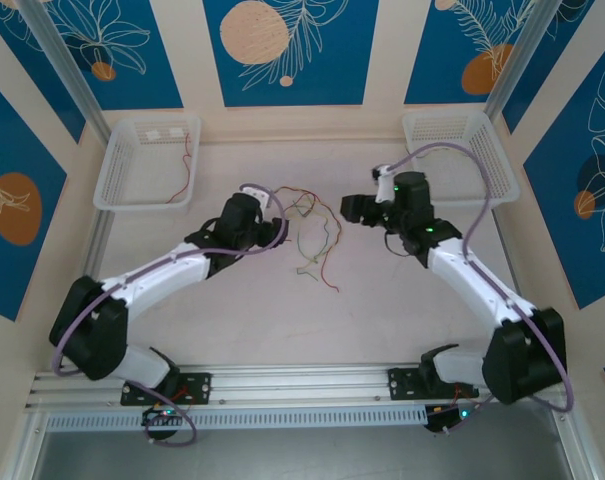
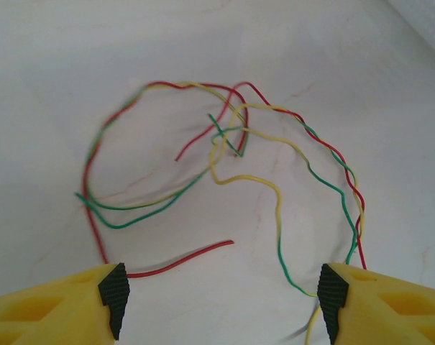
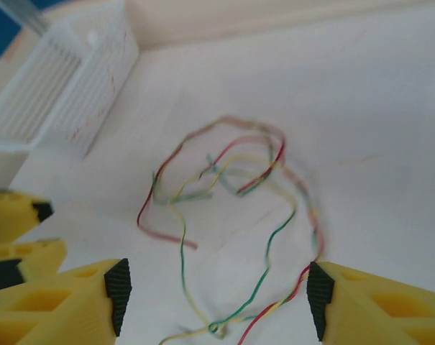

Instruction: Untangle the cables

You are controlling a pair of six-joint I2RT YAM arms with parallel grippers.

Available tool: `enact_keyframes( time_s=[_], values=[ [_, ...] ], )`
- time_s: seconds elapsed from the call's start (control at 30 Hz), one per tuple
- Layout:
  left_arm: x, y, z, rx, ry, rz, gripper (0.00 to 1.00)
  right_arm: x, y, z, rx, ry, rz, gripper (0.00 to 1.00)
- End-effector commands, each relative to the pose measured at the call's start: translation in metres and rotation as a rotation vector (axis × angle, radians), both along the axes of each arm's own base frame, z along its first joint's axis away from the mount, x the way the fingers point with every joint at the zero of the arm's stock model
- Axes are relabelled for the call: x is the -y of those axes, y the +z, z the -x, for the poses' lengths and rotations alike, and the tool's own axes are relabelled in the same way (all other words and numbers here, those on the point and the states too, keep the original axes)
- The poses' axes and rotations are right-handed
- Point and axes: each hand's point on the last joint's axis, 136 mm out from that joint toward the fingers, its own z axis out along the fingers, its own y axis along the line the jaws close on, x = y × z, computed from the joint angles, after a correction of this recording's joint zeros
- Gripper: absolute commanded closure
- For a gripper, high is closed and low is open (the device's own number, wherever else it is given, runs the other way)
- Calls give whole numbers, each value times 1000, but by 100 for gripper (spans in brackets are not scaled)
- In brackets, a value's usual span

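Observation:
The yellow cable has a part beside its bend that lies below my left gripper, toward my right gripper. I will next move down onto it, past the loose red cable end.
The cables [image 1: 312,232] lie as a loose tangle of thin red, green and yellow wires on the white table between the two arms. My left gripper [image 1: 275,228] is at the tangle's left edge. In the left wrist view it is open [image 2: 223,302], and a loose red wire end [image 2: 181,260] and a green-yellow strand run between its fingers without being gripped. My right gripper [image 1: 355,208] is just right of the tangle. It is open too [image 3: 218,298], with the cables [image 3: 231,180] spread in front and a small knot [image 3: 216,328] low between its fingers.
A white basket [image 1: 122,170] at the back left holds one red wire [image 1: 187,165]. A second white basket [image 1: 482,150] stands at the back right. My left gripper's yellow fingers [image 3: 16,215] appear at the left of the right wrist view, below the basket [image 3: 66,100].

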Motion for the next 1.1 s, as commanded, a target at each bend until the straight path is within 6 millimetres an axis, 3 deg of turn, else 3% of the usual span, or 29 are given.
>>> enact_keyframes(
  time_s=[0.0,0.1,0.3,0.6,0.73,0.87,0.97,1.07],
  values=[
    [27,-3,-2,-62,-78,63,30,-9,-36,-2,-118,-10,-52,33],
    [43,-14,-3,-93,-104,55,30,-14,-50,-10,-151,-17,-87,35],
    [58,-45,-8,-146,-113,20,30,-19,-60,-20,-176,-29,-92,35],
    [67,-81,-18,-188,-111,-32,39,-3,-68,-8,-195,-78,-92,36],
    [68,-92,-19,-192,-111,-41,51,4,-63,-3,-175,-88,-75,36],
    [66,-93,-19,-175,-104,-30,64,8,-61,0,-161,-96,-66,36],
    [63,-94,-18,-176,-99,-48,81,9,-61,0,-160,-100,-69,36],
    [60,-89,-16,-158,-98,-45,86,8,-61,1,-162,-97,-71,35]
  ],
)
